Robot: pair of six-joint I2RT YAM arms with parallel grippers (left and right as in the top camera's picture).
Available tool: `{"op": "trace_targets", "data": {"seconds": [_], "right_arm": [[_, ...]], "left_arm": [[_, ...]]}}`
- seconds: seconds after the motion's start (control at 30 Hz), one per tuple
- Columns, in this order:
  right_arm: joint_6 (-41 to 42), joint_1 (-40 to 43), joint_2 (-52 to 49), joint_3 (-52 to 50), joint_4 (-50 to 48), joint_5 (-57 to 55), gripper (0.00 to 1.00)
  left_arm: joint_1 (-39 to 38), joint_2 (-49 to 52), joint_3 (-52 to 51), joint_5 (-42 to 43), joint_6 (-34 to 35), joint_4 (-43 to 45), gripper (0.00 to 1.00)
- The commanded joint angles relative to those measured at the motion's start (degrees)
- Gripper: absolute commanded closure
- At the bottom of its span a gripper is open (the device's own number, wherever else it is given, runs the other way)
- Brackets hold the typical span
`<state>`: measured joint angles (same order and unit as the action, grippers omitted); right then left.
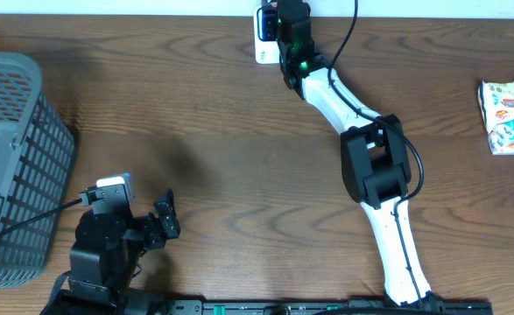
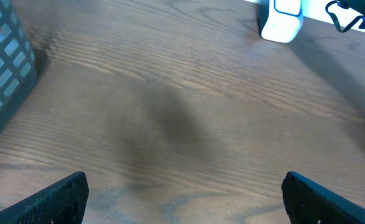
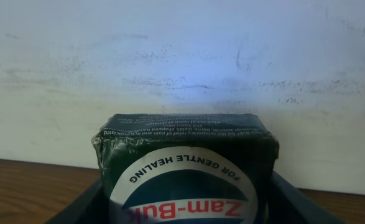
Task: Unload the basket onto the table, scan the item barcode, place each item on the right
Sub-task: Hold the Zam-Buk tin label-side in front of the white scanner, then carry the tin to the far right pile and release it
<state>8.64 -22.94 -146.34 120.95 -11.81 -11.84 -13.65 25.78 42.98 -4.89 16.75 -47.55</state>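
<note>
My right gripper swings from the scanner over the snack packet (image 1: 510,115) next and releases the item, since that packet lies to the gripper's right in the overhead view.
My right gripper (image 1: 290,26) reaches to the table's far edge and is shut on the item, a dark green Zam-Buk box (image 3: 188,155). In the right wrist view the box fills the space between the fingers (image 3: 86,205), with its round white label facing the camera and a white wall behind it. No barcode shows on the faces I can see. The white scanner (image 1: 263,37) stands right beside that gripper, on its left, and shows again as the scanner (image 2: 280,22) in the left wrist view. My left gripper (image 1: 165,219) hangs open over bare wood at the near left, with nothing between its fingers (image 2: 58,199).
A grey mesh basket (image 1: 11,166) fills the left side, close to the left arm; its corner, the basket (image 2: 2,56), also appears in the left wrist view. A colourful snack packet (image 1: 510,114) lies at the right edge. The right arm's white links cross the table's middle right.
</note>
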Motion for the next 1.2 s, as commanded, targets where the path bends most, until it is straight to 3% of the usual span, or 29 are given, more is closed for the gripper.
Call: {"op": "trace_targets", "data": {"seconds": [0.0,0.27,0.63,0.97,1.17], "right_arm": [[-0.61,-0.04,0.00,0.98,0.31,-0.72,0.52],[-0.55,-0.24,4.02,0.98,7.72,-0.74,0.50],[2.05,5.40,18.49,0.98,32.74,-0.72,0.47],[2.03,18.23,25.51,0.98,61.75,-0.76,0.48],[2.03,29.00,24.44,0.92,70.16,-1.36,0.50]], "left_arm": [[0.02,-0.09,-0.02,-0.74,0.28,0.09,0.02],[0.02,-0.09,-0.02,-0.74,0.28,0.09,0.02],[0.00,-0.09,-0.02,-0.74,0.28,0.09,0.02],[0.02,-0.09,-0.02,-0.74,0.28,0.09,0.02],[0.02,-0.09,-0.02,-0.74,0.28,0.09,0.02]]}}
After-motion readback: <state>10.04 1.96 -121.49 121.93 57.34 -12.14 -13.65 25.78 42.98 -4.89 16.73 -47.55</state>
